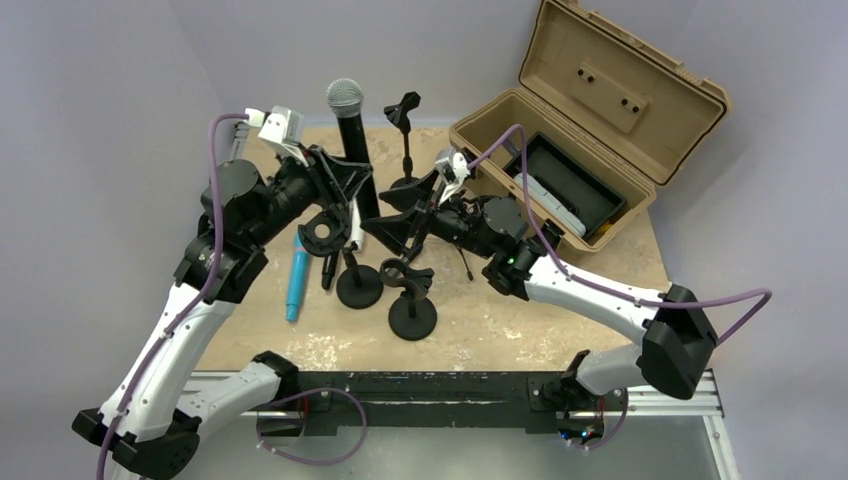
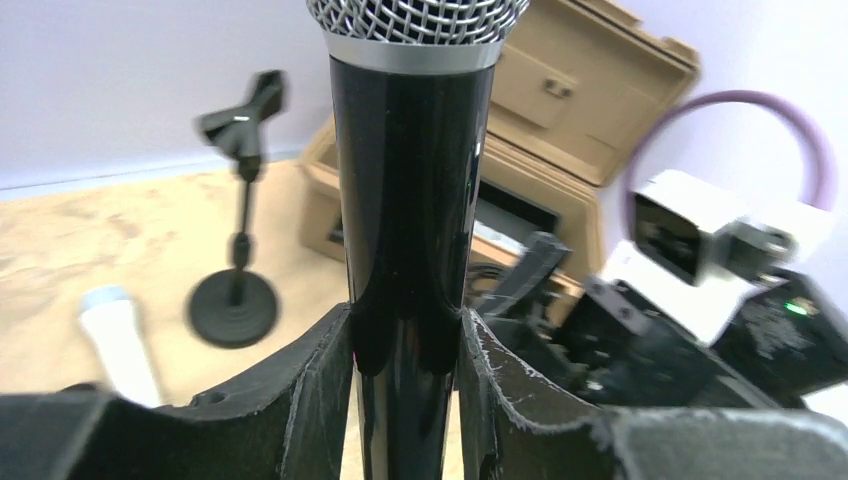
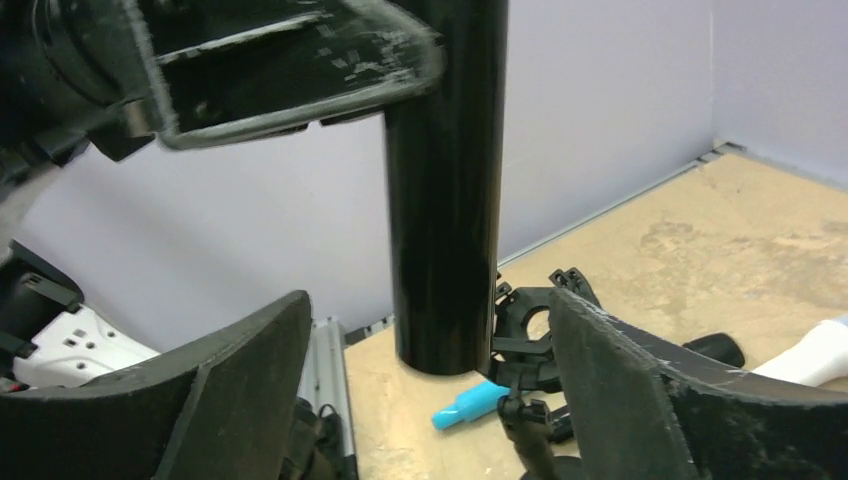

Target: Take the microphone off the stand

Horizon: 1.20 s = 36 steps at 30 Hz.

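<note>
I need to swing my left gripper next to bare tabletop by the blue microphone (image 1: 275, 272), tilting down, to let go, as that is below and to its left in the top view.
The black microphone (image 1: 355, 150) with a silver mesh head stands upright, held in the air. My left gripper (image 1: 350, 190) is shut on its body, with the fingers pressed on both sides in the left wrist view (image 2: 405, 350). In the right wrist view the microphone's lower end (image 3: 445, 250) hangs free above the table, beside the stand's empty ring clip (image 3: 525, 320). That stand (image 1: 358, 285) sits just below the microphone. My right gripper (image 1: 380, 212) is open, its fingers either side of the microphone's lower end without touching it (image 3: 430, 400).
A blue microphone (image 1: 297, 280) lies on the table to the left. A second stand (image 1: 411, 305) is in front and a third (image 1: 404, 150) behind. An open tan case (image 1: 570, 150) stands at the back right. A white microphone handle (image 3: 815, 350) lies near the stands.
</note>
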{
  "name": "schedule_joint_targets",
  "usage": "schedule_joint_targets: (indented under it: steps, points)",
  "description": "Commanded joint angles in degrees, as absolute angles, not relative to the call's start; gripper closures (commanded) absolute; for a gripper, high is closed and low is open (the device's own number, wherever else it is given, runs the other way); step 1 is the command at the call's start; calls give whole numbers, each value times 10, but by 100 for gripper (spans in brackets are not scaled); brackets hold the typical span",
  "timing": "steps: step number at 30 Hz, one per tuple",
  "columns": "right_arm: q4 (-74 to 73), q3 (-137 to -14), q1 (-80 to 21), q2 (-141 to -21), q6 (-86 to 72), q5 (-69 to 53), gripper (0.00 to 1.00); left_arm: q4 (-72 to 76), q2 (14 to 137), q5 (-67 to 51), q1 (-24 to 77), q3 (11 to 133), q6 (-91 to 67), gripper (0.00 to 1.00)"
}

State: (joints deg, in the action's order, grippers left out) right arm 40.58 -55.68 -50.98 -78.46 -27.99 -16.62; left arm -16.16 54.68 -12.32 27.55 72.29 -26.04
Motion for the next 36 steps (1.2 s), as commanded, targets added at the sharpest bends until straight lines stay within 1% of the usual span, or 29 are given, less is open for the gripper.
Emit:
schedule_joint_targets:
  steps: [1,3,5,7,9,11,14,17,19,24,28,33,34,36]
  points:
    - [398,-573,-516,-745,-253,-118,8,-255,527,20,271,776,-170,100]
    - [382,-572,-515,-728,-248,-83,7,-311,535,97,267,798,-116,100]
    - [362,-569,-515,-710,-241,-54,6,-358,542,153,240,806,-94,100]
    - [349,-566,-515,-691,-232,-37,6,-386,540,153,166,795,-106,100]
    - [342,-559,-515,-676,-229,-25,6,-381,537,158,95,761,-117,100]
    - [343,-551,-515,-661,-228,-19,6,-376,549,200,55,731,-112,100]
    - [343,-542,-514,-645,-228,-14,6,-344,588,278,24,681,-81,100]
    - [343,-535,-515,-627,-231,-10,6,-320,641,319,8,635,-71,100]
    - [343,-531,-515,-618,-232,-6,7,-304,675,310,6,611,-74,100]
    - [340,-529,-514,-606,-233,-2,7,-316,764,293,2,609,-57,100]
    - [352,-518,-514,-594,-238,-1,7,-343,833,276,0,637,-54,100]
    - [350,-503,-515,-583,-243,-5,7,-383,906,213,-24,681,-48,100]
    - [349,-501,-515,-580,-243,-4,7,-397,919,201,-28,691,-57,99]
    - [349,-499,-514,-575,-243,-1,7,-417,938,179,-30,702,-64,93]
